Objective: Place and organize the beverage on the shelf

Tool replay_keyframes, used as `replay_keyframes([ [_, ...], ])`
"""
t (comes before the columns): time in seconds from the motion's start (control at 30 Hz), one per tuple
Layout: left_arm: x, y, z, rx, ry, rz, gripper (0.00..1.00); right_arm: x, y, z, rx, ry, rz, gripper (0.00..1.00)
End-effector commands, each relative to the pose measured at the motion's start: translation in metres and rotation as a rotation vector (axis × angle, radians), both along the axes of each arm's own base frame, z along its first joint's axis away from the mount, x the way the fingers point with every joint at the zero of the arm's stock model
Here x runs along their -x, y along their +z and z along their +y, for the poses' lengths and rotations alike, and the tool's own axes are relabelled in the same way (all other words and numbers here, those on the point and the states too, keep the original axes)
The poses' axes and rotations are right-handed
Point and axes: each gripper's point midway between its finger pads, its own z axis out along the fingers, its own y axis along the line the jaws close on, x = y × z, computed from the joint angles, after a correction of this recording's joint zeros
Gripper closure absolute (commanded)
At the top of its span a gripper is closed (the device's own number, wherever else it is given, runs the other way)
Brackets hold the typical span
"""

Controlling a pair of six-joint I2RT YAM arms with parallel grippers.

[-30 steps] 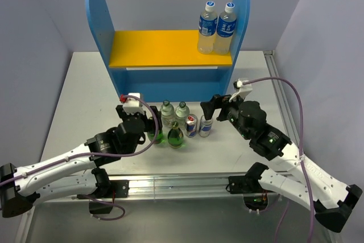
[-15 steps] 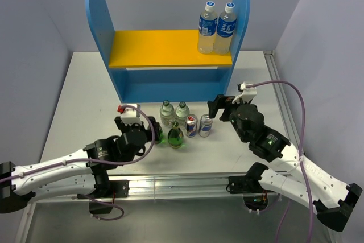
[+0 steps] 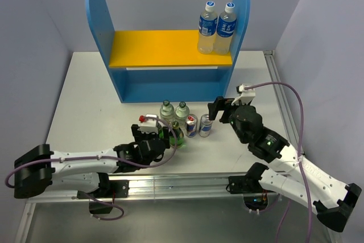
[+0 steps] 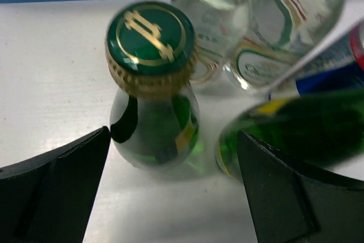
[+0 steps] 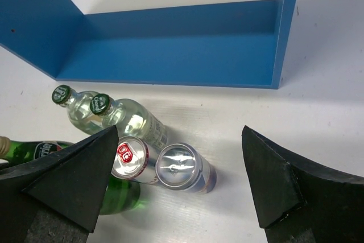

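My left gripper needs to go down next around the green bottle's body [image 4: 154,126], which stands below it. The open fingers are already lined up, one on either side of the bottle.
Six small drinks stand in a cluster in front of the blue shelf [image 3: 170,83]. Two dark green bottles [image 3: 177,138] are nearest, two short clear bottles [image 3: 182,111] behind them, two slim cans [image 3: 206,124] to the right. My left gripper [image 3: 164,136] is open and low, its jaws either side of one green bottle [image 4: 156,129] with a green-gold cap; the other green bottle [image 4: 296,135] is by the right finger. My right gripper [image 3: 214,110] is open and hovers above the cans [image 5: 182,166]. The shelf also shows in the right wrist view [image 5: 170,44].
Two taller clear bottles with blue labels [image 3: 217,27] stand at the right end of the yellow-orange upper board [image 3: 159,48]. The shelf's lower level [image 5: 182,64] holds nothing. The table's right rail [image 3: 278,89] runs near the right arm.
My left arm has swung right and dropped low, bringing its open jaws around a green bottle. My right gripper has shifted slightly right.
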Motion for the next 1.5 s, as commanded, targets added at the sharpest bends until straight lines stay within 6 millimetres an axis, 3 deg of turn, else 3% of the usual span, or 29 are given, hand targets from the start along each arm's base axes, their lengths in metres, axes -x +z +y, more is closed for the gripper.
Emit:
replay_keyframes([
  [0.0, -0.023, 0.017, -0.014, 0.093, 0.023, -0.061, 0.01, 0.001, 0.010, -0.002, -0.029, -0.009, -0.032, 0.04],
  [0.17, -0.044, 0.014, -0.007, 0.079, 0.065, -0.071, 0.01, 0.001, 0.007, -0.001, -0.027, -0.007, -0.031, 0.04],
  [0.57, -0.035, -0.042, -0.005, 0.093, 0.068, 0.031, 0.04, -0.003, -0.005, 0.002, -0.008, -0.007, -0.012, 0.05],
  [0.93, -0.055, -0.048, 0.000, 0.060, 0.166, -0.039, 0.16, -0.002, -0.010, 0.002, -0.002, -0.005, -0.006, 0.05],
  [1.03, -0.060, -0.046, 0.001, 0.063, 0.179, -0.050, 0.27, -0.002, -0.011, 0.002, -0.001, -0.005, -0.006, 0.05],
  [1.1, -0.063, -0.047, 0.000, 0.059, 0.176, -0.051, 0.48, -0.002, -0.011, 0.003, 0.000, -0.001, -0.007, 0.05],
  [1.13, -0.063, -0.046, 0.000, 0.058, 0.179, -0.051, 0.66, -0.003, -0.011, 0.003, -0.001, -0.003, -0.007, 0.05],
  [1.17, -0.064, -0.044, 0.000, 0.058, 0.182, -0.051, 0.99, -0.003, -0.012, 0.003, 0.002, -0.004, -0.005, 0.05],
  [1.3, -0.061, -0.028, 0.004, 0.003, 0.208, -0.044, 1.00, -0.003, -0.013, 0.002, 0.004, -0.006, -0.005, 0.05],
  [1.37, -0.057, -0.006, 0.007, -0.018, 0.234, -0.067, 1.00, -0.003, -0.012, 0.002, 0.000, -0.009, -0.009, 0.05],
  [1.4, -0.060, 0.015, 0.000, 0.018, 0.252, -0.082, 1.00, -0.002, -0.011, 0.001, -0.002, -0.010, -0.011, 0.05],
  [1.43, -0.051, 0.023, 0.010, -0.044, 0.256, -0.074, 1.00, -0.003, -0.011, 0.001, -0.002, -0.010, -0.011, 0.05],
  [1.47, -0.050, 0.033, 0.009, -0.036, 0.250, -0.075, 1.00, -0.002, -0.010, 0.001, -0.005, -0.010, -0.014, 0.05],
])
